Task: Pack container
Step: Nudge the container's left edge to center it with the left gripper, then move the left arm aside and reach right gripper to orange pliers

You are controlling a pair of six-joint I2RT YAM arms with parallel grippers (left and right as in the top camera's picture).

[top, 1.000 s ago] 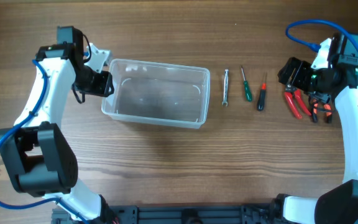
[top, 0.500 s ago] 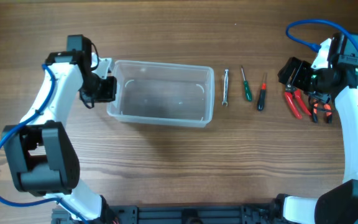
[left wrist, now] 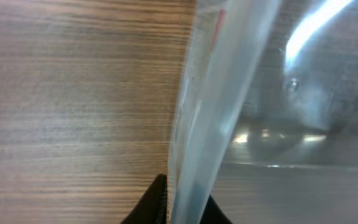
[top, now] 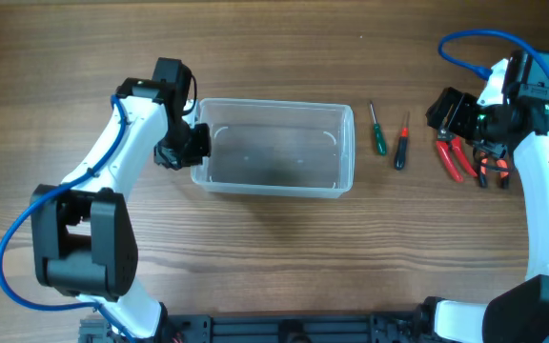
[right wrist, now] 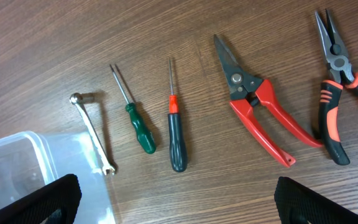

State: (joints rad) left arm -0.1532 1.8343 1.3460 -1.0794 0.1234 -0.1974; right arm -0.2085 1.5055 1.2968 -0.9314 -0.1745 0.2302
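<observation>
Bare wood lies left of my left gripper in the overhead view, so next my left gripper should draw the container (top: 274, 104) there, clear of the covered wrench, and release it.
The clear plastic container (top: 274, 104) stands empty at mid-table. My left gripper (top: 196, 145) is shut on its left wall; in the left wrist view the wall (left wrist: 210, 93) runs between my two fingertips (left wrist: 182, 208). The container's right end (right wrist: 17, 162) touches or covers the lower end of a small metal wrench (right wrist: 91, 127). My right gripper (right wrist: 191, 205) is open and empty, hovering above the tools right of the container, and also shows in the overhead view (top: 443, 110).
Right of the container lie a green screwdriver (top: 377, 135), a black-and-red screwdriver (top: 401, 146), red snips (top: 452, 158) and orange-and-black pliers (top: 492, 170). Bare wood lies in front of the container.
My left gripper has slid the container to the right, so that its right end now reaches the wrench. The right arm and the other tools have not moved.
</observation>
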